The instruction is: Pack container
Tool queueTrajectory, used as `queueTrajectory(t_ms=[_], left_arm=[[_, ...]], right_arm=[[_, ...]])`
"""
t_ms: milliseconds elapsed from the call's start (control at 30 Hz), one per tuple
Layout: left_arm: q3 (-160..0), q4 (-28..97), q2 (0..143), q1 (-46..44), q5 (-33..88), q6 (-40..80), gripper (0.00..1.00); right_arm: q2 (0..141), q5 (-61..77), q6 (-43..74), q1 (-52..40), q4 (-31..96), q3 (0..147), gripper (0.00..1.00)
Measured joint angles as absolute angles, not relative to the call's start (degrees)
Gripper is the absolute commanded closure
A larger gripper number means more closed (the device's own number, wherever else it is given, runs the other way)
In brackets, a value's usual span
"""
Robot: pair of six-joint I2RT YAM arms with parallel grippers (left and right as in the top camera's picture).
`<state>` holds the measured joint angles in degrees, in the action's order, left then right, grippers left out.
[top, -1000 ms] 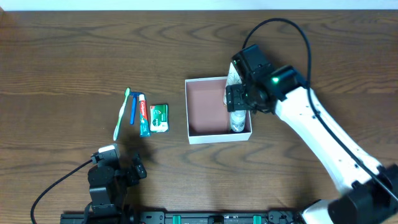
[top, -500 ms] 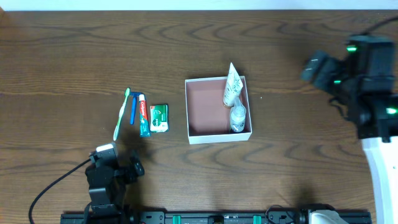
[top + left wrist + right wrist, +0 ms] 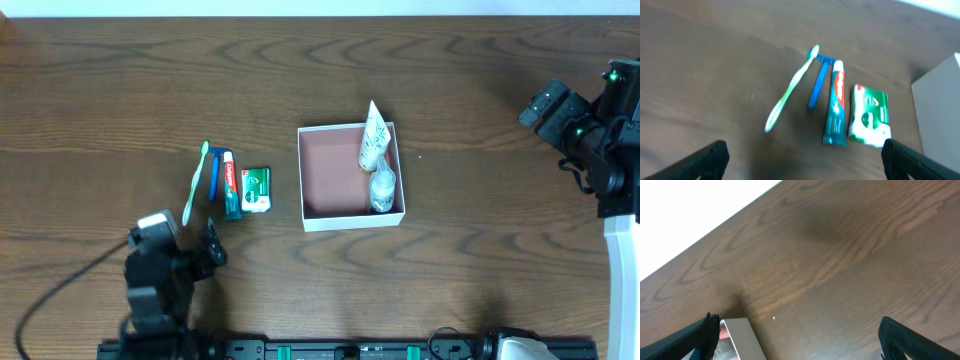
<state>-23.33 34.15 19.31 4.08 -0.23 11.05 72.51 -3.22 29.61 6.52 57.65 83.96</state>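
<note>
The green toothbrush lies outward of and below my left gripper, which next reaches outward and down onto its middle (image 3: 196,178) (image 3: 796,81), clear of the razor-like stick.
The container (image 3: 304,180), a shallow white box with a pink inside, sits mid-table. It holds a white tube (image 3: 373,140) and a small bottle (image 3: 381,190) along its right wall. Its corner shows in the right wrist view (image 3: 742,337) and its wall in the left wrist view (image 3: 940,105). My right gripper (image 3: 552,118) is open and empty, far right of the box, as the right wrist view (image 3: 800,335) also shows. My left gripper (image 3: 185,245) is open and empty, just in front of the loose items; it also appears in the left wrist view (image 3: 805,160).
Left of the box lie a green-white toothbrush (image 3: 194,183) (image 3: 790,90), a blue razor-like stick (image 3: 214,172) (image 3: 817,80), a toothpaste tube (image 3: 231,185) (image 3: 836,105) and a small green and white packet (image 3: 256,189) (image 3: 869,115). The table's far edge runs along the top.
My right arm has pulled away from the box to the table's right edge, leaving the white tube inside. My left arm has shifted slightly left.
</note>
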Motion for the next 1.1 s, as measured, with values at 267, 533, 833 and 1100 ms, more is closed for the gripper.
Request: queueTrajectory(t_ms=[267,533,833,1100], left_arm=[[-56.60,47.40,57.78,4.08,-0.25,10.09,0.02],[-71.40,48.95,89.65,4.10,-0.23,-2.55,0.01],[-71.37,45.04,104.57,8.60,-0.16,-9.23,0.14],[-71.37,41.74,107.79,11.14,1.78,-10.39,0.21]], right_arm=[[72.69,-2.98,29.61,6.52,57.67,83.94,0.01],[72.71,-2.98,29.61,6.52,57.65,83.94,0.01],[72.71,-2.98,29.61,6.52,57.67,83.94,0.01],[72.71,-2.96,29.61,6.52,57.65,83.94,0.01]])
